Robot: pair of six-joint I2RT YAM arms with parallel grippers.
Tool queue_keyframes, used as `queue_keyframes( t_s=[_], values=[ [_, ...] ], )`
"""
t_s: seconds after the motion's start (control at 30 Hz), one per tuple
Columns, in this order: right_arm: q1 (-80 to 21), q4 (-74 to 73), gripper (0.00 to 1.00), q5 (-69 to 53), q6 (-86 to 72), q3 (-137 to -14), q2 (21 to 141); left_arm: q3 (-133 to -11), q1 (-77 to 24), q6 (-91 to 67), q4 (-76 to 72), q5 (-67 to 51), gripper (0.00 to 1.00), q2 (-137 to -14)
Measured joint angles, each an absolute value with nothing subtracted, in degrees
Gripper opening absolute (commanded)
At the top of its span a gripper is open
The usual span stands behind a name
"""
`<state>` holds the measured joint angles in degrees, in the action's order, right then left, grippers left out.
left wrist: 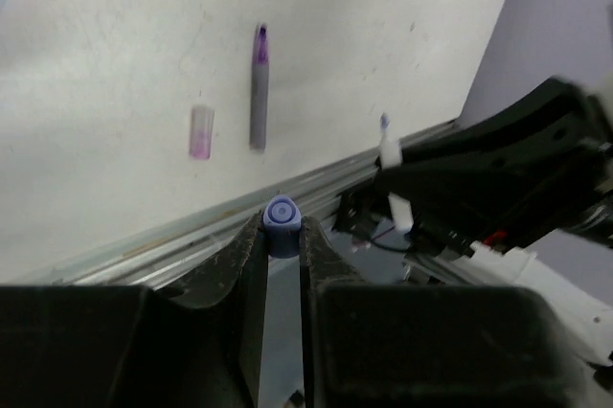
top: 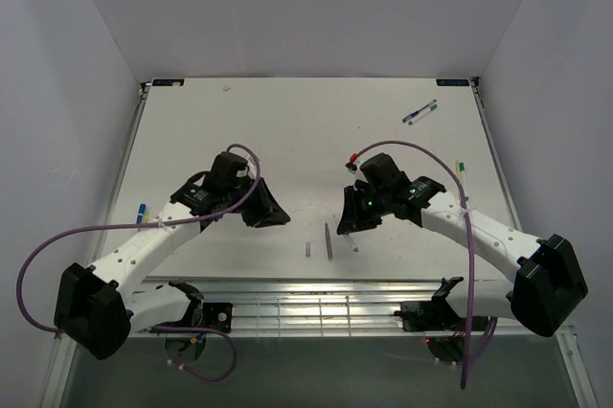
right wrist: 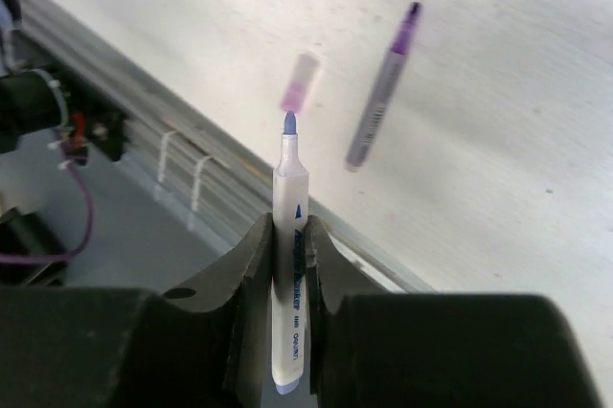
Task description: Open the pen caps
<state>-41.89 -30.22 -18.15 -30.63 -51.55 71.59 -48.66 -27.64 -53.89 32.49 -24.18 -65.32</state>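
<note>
My right gripper lowers the whitish body of the blue pen to the bare tabletop beside the purple pen next. It releases it there, since that open spot lies below the gripper.
My left gripper is shut on a small blue pen cap, held off its pen. My right gripper is shut on the whitish barrel of the uncapped blue pen, whose blue tip points away from the fingers. In the top view both grippers, left and right, hover apart above the table's near edge. An uncapped purple pen lies on the table between them, its loose purple cap beside it. Both also show in the left wrist view.
Two capped pens lie at the far right. A yellow-green pen lies near the right edge and another pen by the left edge. A metal rail runs along the table's near edge.
</note>
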Motion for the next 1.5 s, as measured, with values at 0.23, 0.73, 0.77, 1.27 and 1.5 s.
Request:
queue_keyframes(
  t_s=[0.23,0.73,0.77,1.27,1.5],
  values=[
    [-41.6,-28.8,0.08,-8.9,-28.4,-48.1,73.3,-44.5,-37.9,-54.3,33.9,-23.0,0.00,-68.0],
    [-41.3,-21.8,0.08,-5.9,-28.3,-45.0,81.4,-44.3,-38.2,-49.5,30.4,-20.7,0.06,-82.9],
    [-41.3,-21.5,0.08,-5.9,-28.3,-45.0,81.6,-44.3,-38.2,-49.2,30.2,-20.7,0.07,-83.4],
    [-41.3,-18.1,0.08,-4.8,-28.3,-45.0,85.6,-45.6,-40.0,-47.8,27.4,-20.5,0.25,-89.8],
    [-41.2,-17.3,0.08,-4.6,-28.1,-44.8,86.7,-45.9,-40.8,-47.8,26.9,-20.5,0.36,-91.8]
  ],
)
